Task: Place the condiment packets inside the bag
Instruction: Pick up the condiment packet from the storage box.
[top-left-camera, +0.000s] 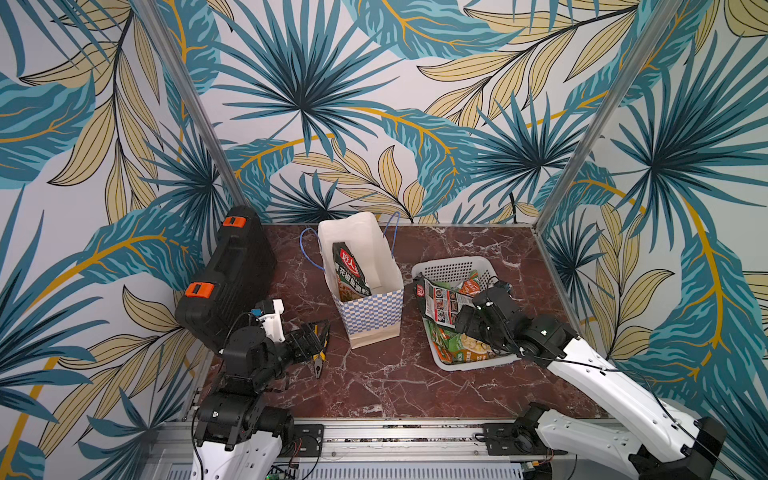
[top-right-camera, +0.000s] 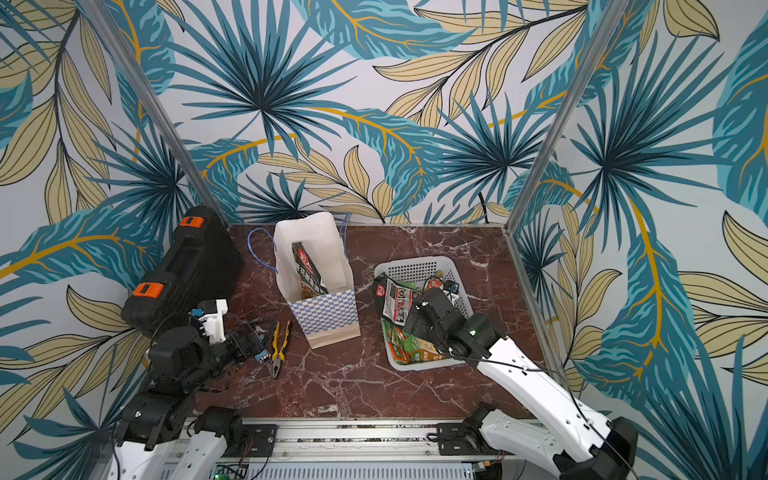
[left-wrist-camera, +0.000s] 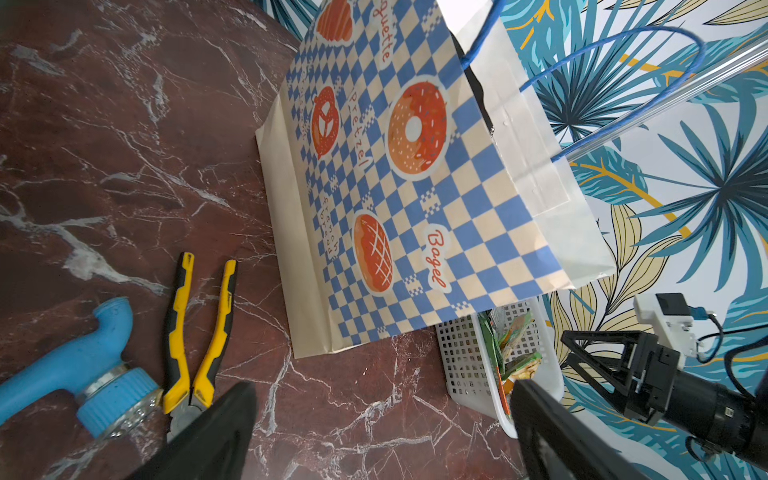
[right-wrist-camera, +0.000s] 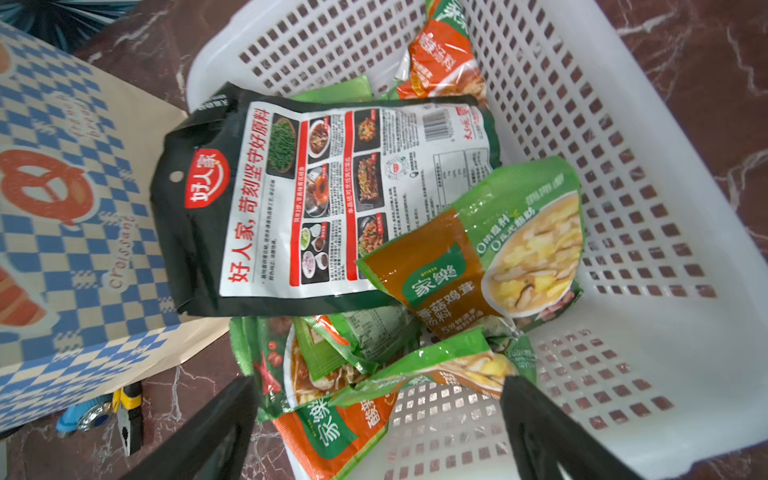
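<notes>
My right gripper's open fingers are on both sides of the bright green packet's lower edge, which lies uncovered between them, so I will lower my right gripper into the basket onto that edge and close.
The bag stands open at the table's middle, in both top views. One large dark condiment packet stands inside it. A second dark packet lies back side up over the rim of the white basket, on the side toward the bag. Several small green-orange packets lie under and beside it. My right gripper hangs open just above those small packets, holding nothing. My left gripper is open over bare table near the bag's foot.
A black tool case leans at the left wall. Yellow-handled pliers and a blue pipe fitting lie by the left gripper. The basket sits right of the bag, near the right wall.
</notes>
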